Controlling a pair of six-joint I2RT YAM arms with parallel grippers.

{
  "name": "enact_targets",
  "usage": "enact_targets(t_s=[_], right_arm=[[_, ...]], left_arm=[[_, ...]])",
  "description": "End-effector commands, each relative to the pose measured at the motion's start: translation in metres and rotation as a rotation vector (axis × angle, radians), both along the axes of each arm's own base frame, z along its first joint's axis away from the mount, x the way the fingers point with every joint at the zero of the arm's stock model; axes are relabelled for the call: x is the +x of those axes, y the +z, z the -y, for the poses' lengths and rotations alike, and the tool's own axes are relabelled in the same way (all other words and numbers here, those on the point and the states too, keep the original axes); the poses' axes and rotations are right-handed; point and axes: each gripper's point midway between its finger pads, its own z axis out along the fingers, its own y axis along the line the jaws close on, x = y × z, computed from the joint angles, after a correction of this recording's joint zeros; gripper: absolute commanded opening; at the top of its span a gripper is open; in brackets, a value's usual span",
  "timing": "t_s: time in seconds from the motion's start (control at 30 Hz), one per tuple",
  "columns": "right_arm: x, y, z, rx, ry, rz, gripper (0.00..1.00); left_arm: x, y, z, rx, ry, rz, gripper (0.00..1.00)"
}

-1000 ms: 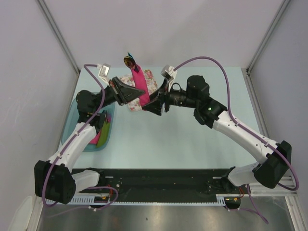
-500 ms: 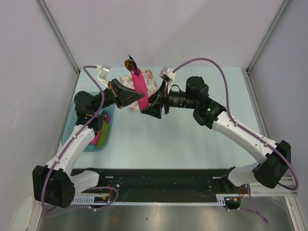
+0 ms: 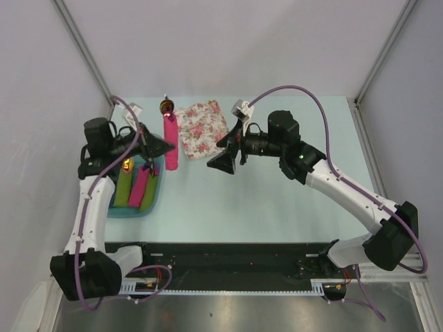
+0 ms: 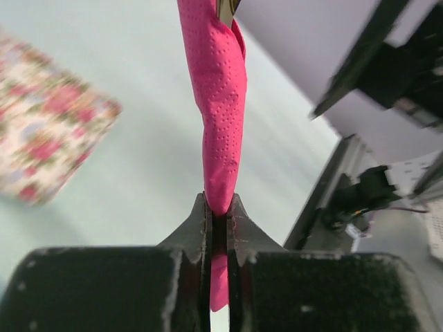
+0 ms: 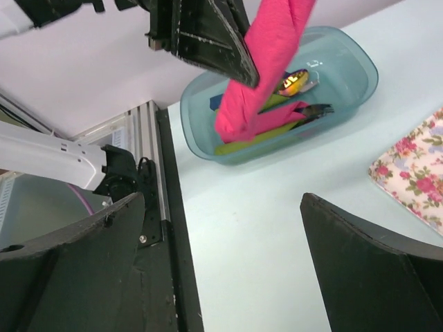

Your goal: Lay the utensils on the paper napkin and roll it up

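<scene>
Next I will move my left gripper down, back and to the left in the top view and release the roll (image 4: 221,90) atop the bin's rolled napkins, because similar rolls lie there.
The magenta-pink paper napkin (image 3: 170,131) is rolled into a tube, and a utensil's shiny tip (image 3: 166,105) sticks out of its far end. My left gripper (image 3: 166,146) is shut on the roll and holds it in the air beside the teal bin. In the left wrist view the roll (image 4: 221,90) rises straight out of the closed gripper (image 4: 219,207), with a utensil tip (image 4: 227,8) at the top. My right gripper (image 3: 225,149) is open and empty, to the right of the roll. Its wrist view shows the roll (image 5: 266,62) hanging over the bin, far from the gripper (image 5: 228,263).
A white floral napkin (image 3: 202,128) lies flat at the back centre. A teal bin (image 3: 158,194) at the left holds green and pink rolled napkins, and the right wrist view shows a spoon (image 5: 294,81) in it. The table's black front rail (image 3: 228,256) runs along the near edge.
My right gripper has let go of the pink roll and opened. My left arm has swung left with the roll, from above the floral napkin to beside the teal bin.
</scene>
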Motion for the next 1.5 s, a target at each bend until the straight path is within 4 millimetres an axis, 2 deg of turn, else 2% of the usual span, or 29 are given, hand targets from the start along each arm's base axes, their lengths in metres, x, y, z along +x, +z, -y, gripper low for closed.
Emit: enact_targets(t_s=[0.0, 0.07, 0.1, 0.17, 0.2, 0.23, 0.37, 0.53, 0.73, 0.93, 1.0, 1.27, 1.47], right_arm=[[0.006, -0.002, 0.008, -0.014, -0.027, 0.033, 1.00], [0.008, -0.003, 0.009, -0.016, -0.033, 0.035, 1.00], [0.009, -0.004, 0.009, -0.021, -0.031, 0.033, 1.00], [0.010, -0.006, 0.010, -0.027, -0.035, 0.030, 1.00], [0.011, -0.007, 0.010, -0.029, -0.036, 0.031, 1.00], [0.012, -0.009, 0.011, -0.032, -0.041, 0.029, 1.00], [0.014, -0.012, 0.012, -0.034, -0.049, 0.021, 1.00], [0.019, -0.017, 0.014, -0.042, -0.064, 0.013, 1.00], [0.021, -0.022, 0.014, -0.049, -0.068, 0.008, 1.00], [0.023, -0.026, 0.014, -0.059, -0.071, -0.002, 1.00], [0.024, -0.028, 0.014, -0.063, -0.075, -0.004, 1.00], [0.024, -0.031, 0.016, -0.068, -0.075, -0.008, 1.00], [0.022, -0.031, 0.016, -0.069, -0.072, -0.011, 1.00]], left_arm=[[-0.011, -0.034, -0.040, 0.111, -0.001, -0.068, 0.00], [-0.005, -0.039, -0.061, 0.166, 0.015, -0.035, 0.00], [-0.014, -0.048, -0.064, 0.157, 0.005, -0.115, 0.00], [-0.006, -0.060, -0.084, 0.190, 0.017, -0.124, 0.00], [-0.013, -0.069, -0.088, 0.194, 0.012, -0.189, 0.00], [-0.008, -0.081, -0.098, 0.227, 0.016, -0.223, 0.00], [-0.003, -0.108, -0.129, 0.275, 0.059, -0.315, 0.00], [-0.008, -0.141, -0.156, 0.287, 0.086, -0.457, 0.00], [-0.022, -0.184, -0.171, 0.327, 0.091, -0.593, 0.00], [-0.017, -0.198, -0.192, 0.361, 0.131, -0.643, 0.00], [-0.020, -0.201, -0.192, 0.359, 0.125, -0.660, 0.00], [-0.038, -0.214, -0.167, 0.230, 0.066, -0.741, 0.00], [-0.031, -0.223, -0.162, 0.216, 0.063, -0.760, 0.00]])
